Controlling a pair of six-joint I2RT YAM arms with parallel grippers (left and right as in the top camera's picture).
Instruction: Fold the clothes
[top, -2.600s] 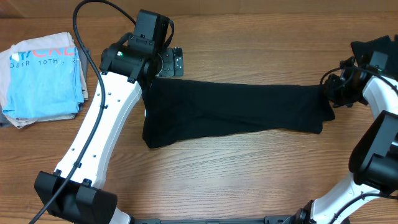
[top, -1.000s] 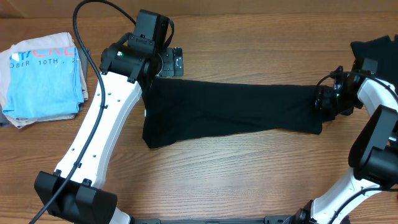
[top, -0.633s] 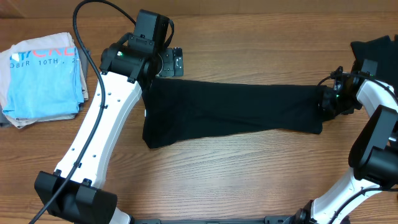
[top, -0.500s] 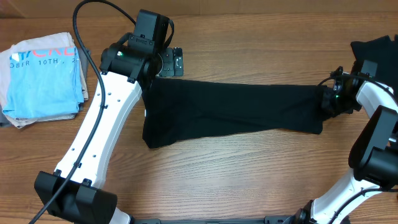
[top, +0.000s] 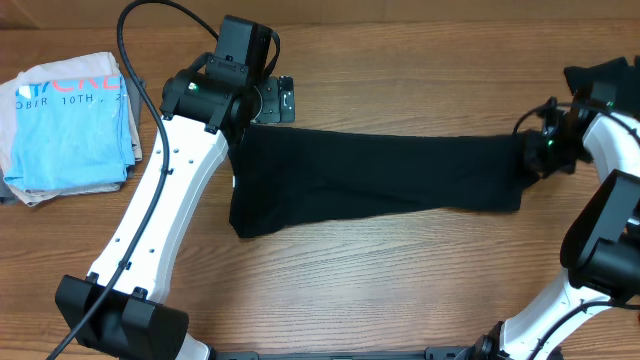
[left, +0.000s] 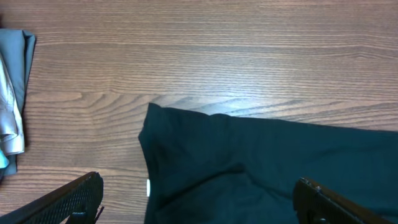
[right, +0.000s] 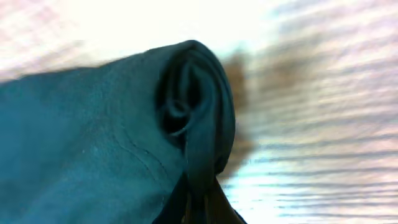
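Observation:
My right gripper holds the shirt's end and should carry it to the left in the overhead view, onto the shirt's middle (top: 340, 172), and let go of it there, since the shirt is still stretched out long.
A black T-shirt (top: 370, 180), one of the clothes, lies folded into a long band across the table. My left gripper (top: 268, 102) hovers over its left end, open. In the left wrist view both fingers (left: 68, 199) stand wide apart, with the shirt's corner (left: 205, 155) below them. My right gripper (top: 537, 155) is at the band's right end, shut on the fabric. In the right wrist view the jaws (right: 199, 208) pinch a rolled fold of black cloth (right: 193, 118) raised off the wood.
A folded light-blue T-shirt with lettering (top: 70, 120) sits on a stack at the far left; its edge (left: 12, 93) shows in the left wrist view. A dark heap (top: 610, 72) lies at the right edge behind the right arm.
The right gripper has shut on the shirt's right end and shifted a little to the right and up with it. The left arm has not moved.

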